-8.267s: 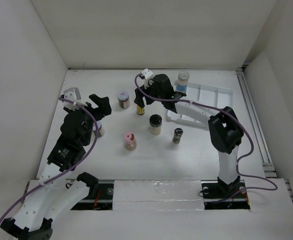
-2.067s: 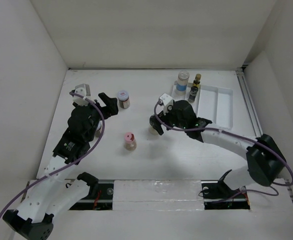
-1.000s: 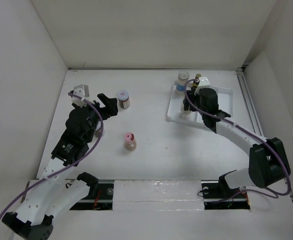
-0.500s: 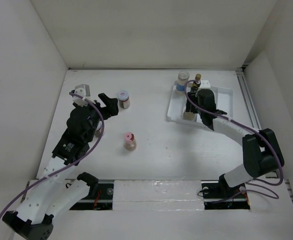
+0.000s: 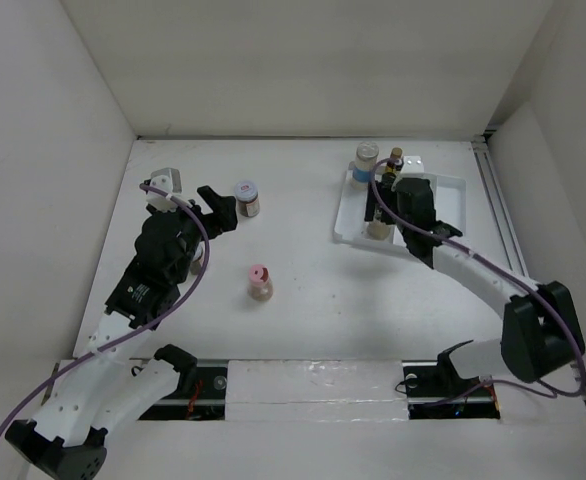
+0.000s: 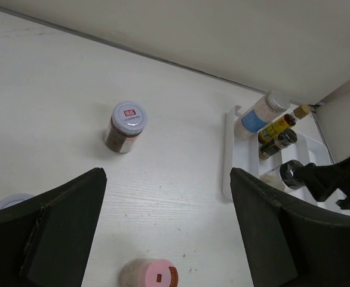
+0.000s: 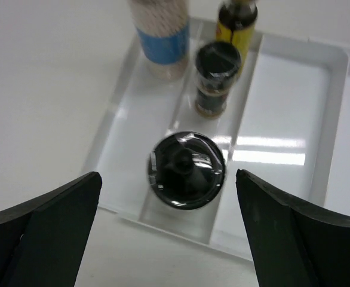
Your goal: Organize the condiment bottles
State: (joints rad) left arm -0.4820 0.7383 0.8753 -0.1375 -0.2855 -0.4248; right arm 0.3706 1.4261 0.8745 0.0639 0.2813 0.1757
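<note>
I will next move my right gripper back, to the left in the top view and down around the jar's pink cap (image 5: 258, 272), because that jar stands below it on that side.
My right gripper (image 7: 168, 179) is open above the black-lidded jar (image 7: 187, 169), which stands in the white tray (image 7: 282, 107); its fingers are apart from the lid. Behind it in the tray stand the small dark-capped jar (image 7: 217, 75), the blue-labelled jar (image 7: 162, 36) and the amber bottle (image 7: 236, 18). From above, the right gripper (image 5: 378, 212) hangs over the middle of the tray. My left gripper (image 5: 216, 208) is open and empty. The red-white-topped jar (image 5: 246, 197) and the pink-capped jar (image 5: 260, 281) stand on the table near it.
In the left wrist view a pale lid (image 6: 11, 200) shows at the lower left, partly hidden by my finger. The tray's right compartments (image 5: 443, 205) hold nothing. White walls close in the table at the back and both sides.
My right gripper carried the black-lidded jar from mid-table to the tray, set it down and opened. The left arm has hardly moved.
</note>
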